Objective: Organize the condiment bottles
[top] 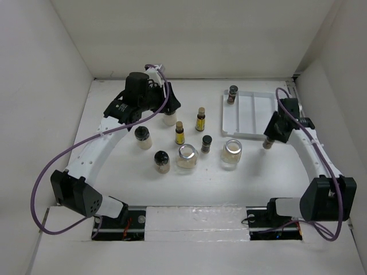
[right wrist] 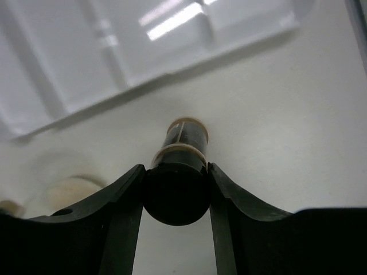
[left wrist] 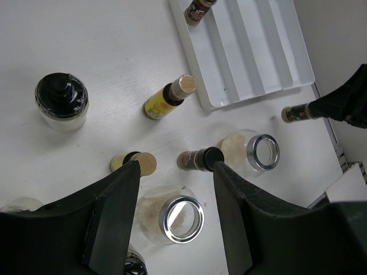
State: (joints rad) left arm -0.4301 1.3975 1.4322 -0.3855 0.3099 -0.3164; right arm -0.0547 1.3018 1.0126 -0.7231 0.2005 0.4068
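Observation:
Next, my right gripper moves outward and to the left in the top view to release over the bottom of the tray beside the standing jar, where space is free.
My right gripper is shut on the black cap of a dark spice jar, just in front of the white tray; the wrist view shows the gripper clamping the jar. My left gripper is open and empty, high over the table. Its wrist view shows the gripper wide apart above a silver-lidded jar. On the table stand two amber bottles, a dark spice jar, two silver-lidded jars and three black-capped bottles.
One spice jar stands in the tray's far left compartment. White walls close in the table on the left, back and right. A purple cable loops beside each arm.

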